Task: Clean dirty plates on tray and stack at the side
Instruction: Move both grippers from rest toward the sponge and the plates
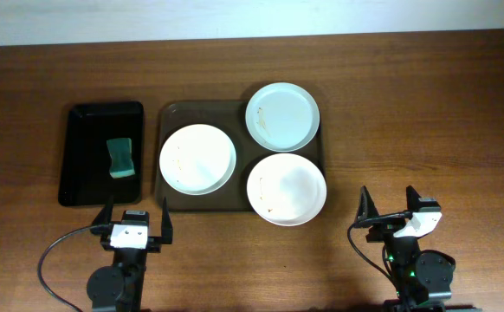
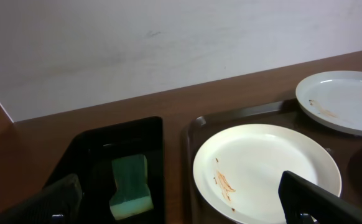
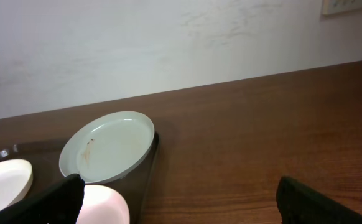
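Observation:
The right gripper swings outward over the brown tray next, tilting down onto the sponge-side plate's rim facing the far plate [image 1: 234, 159] [image 3: 30, 178], since bare tray leaves finger room there.
Three white plates lie on the dark brown tray [image 1: 170, 117]. The left plate [image 1: 197, 159] has faint orange smears; it also shows in the left wrist view [image 2: 265, 168]. The far plate [image 1: 282, 116] overhangs the tray's back right corner and also shows in the right wrist view [image 3: 109, 146]. The near right plate [image 1: 287, 188] overhangs the front edge. My left gripper [image 1: 134, 219] is open and empty in front of the tray's left end. My right gripper [image 1: 388, 206] is open and empty, right of the tray.
A smaller black tray [image 1: 83, 121] stands left of the brown tray and holds a green sponge [image 1: 120, 159], also seen in the left wrist view [image 2: 131, 186]. Bare wooden table [image 1: 425, 121] lies right of the brown tray. A pale wall runs behind the table.

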Motion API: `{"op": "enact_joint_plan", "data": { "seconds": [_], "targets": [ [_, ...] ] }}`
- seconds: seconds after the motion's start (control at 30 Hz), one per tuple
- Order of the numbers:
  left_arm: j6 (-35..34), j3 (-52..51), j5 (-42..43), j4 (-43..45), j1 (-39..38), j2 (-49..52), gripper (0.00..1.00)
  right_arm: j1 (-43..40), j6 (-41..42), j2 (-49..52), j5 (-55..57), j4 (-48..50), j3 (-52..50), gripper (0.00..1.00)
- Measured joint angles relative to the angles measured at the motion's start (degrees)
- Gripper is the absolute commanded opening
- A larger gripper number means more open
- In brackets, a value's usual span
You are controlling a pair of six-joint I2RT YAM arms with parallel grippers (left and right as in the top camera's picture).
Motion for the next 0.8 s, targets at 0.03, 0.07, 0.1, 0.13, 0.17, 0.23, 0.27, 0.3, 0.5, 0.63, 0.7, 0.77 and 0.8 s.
{"op": "enact_joint_plan", "data": {
  "seconds": [0.03, 0.07, 0.1, 0.13, 0.17, 0.23, 0.27, 0.3, 0.5, 0.63, 0.7, 0.77, 0.8],
  "targets": [
    [0.0, 0.0, 0.0, 0.0, 0.0, 0.0, 0.99, 0.0, 0.04, 0.0, 0.0, 0.0, 0.0, 0.98],
    [0.0, 0.0, -0.02, 0.0, 0.0, 0.0, 0.99, 0.0, 0.0, 0.0, 0.0, 0.0, 0.0, 0.98],
    [0.0, 0.0, 0.0, 0.0, 0.0, 0.0, 0.99, 0.0, 0.02, 0.0, 0.09, 0.0, 0.0, 0.98],
    [0.0, 0.0, 0.0, 0.0, 0.0, 0.0, 0.99, 0.0, 0.0, 0.0, 0.46, -0.02, 0.0, 0.98],
    [0.0, 0.0, 0.0, 0.0, 0.0, 0.0, 0.99, 0.0, 0.02, 0.0, 0.57, -0.02, 0.0, 0.98],
    [0.0, 0.0, 0.0, 0.09, 0.0, 0.0, 0.99, 0.0, 0.0, 0.0, 0.92, -0.04, 0.0, 0.98],
    [0.0, 0.0, 0.0, 0.04, 0.0, 0.0, 0.99, 0.0, 0.02, 0.0, 0.92, -0.04, 0.0, 0.98],
    [0.0, 0.0, 0.0, 0.04, 0.0, 0.0, 0.99, 0.0, 0.0, 0.0, 0.92, -0.04, 0.0, 0.98],
    [0.0, 0.0, 0.0, 0.26, 0.0, 0.0, 0.99, 0.0, 0.04, 0.0, 0.44, 0.07, 0.0, 0.98],
    [0.0, -0.02, 0.22, 2.62, 0.0, 0.0, 0.99, 0.0, 0.02, 0.0, -2.4, 2.29, -0.07, 0.98],
    [0.0, 0.13, 0.33, 1.25, 0.0, -0.02, 0.99, 0.0, -1.2, 0.0, -4.81, 2.54, 0.33, 0.98],
    [0.04, 2.67, 0.46, -3.5, 0.0, -0.02, 0.99, 0.0, -1.99, 0.02, -6.58, 1.88, 2.12, 0.98],
    [0.02, 5.44, 0.48, -4.5, 0.0, -0.02, 0.99, 0.0, -2.36, 0.02, -8.44, 1.84, 4.57, 0.99]
  ]
}}
